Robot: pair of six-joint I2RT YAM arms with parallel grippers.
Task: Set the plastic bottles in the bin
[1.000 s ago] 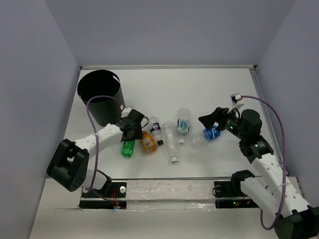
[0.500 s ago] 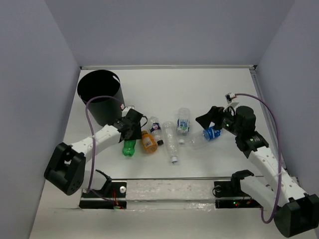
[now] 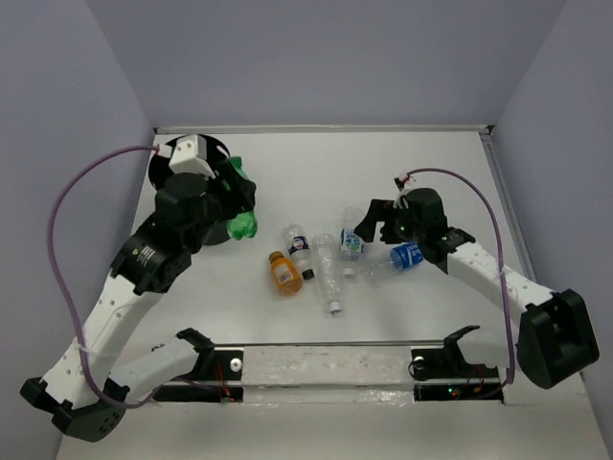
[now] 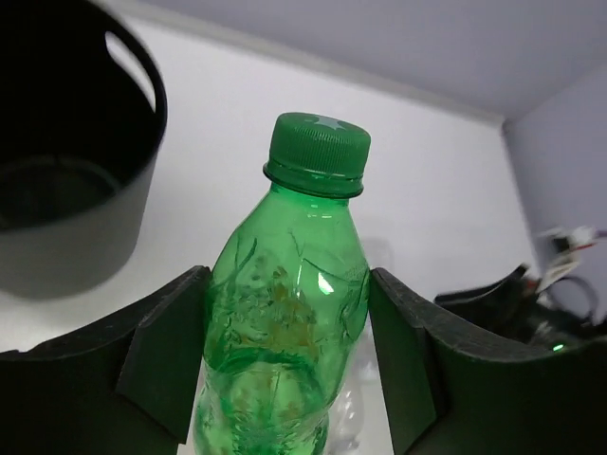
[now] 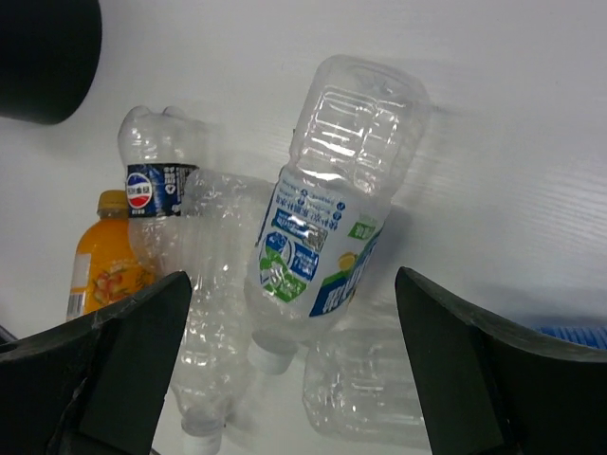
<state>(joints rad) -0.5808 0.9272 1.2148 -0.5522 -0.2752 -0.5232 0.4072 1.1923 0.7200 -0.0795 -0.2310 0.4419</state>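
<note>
My left gripper needs to move outward and to the left in the top view next, over the black bin's opening (image 3: 163,172) (image 4: 66,114), to let go of the green bottle, because the bottle is hanging beside the bin's rim.
My left gripper (image 3: 235,198) is shut on a green plastic bottle (image 3: 243,224) and holds it up in the air beside the black bin (image 3: 156,171), which the arm largely hides. In the left wrist view the green bottle (image 4: 294,313) stands upright between the pads, with the bin (image 4: 76,209) to its left. My right gripper (image 3: 370,223) is open above a clear bottle with a blue-white label (image 3: 352,241). In the right wrist view this bottle (image 5: 332,209) lies between the open fingers. An orange bottle (image 3: 283,272) and clear bottles (image 3: 329,273) lie on the table.
A clear bottle with a dark blue label (image 3: 299,243) lies next to the orange one. A bottle with a bright blue label (image 3: 399,258) lies under my right arm. A rail (image 3: 326,364) runs along the table's near edge. Walls close the sides and back.
My left arm lifted the green bottle off the table and swung it up and back toward the bin. My right gripper moved left, from the blue-labelled bottle to over the blue-white one.
</note>
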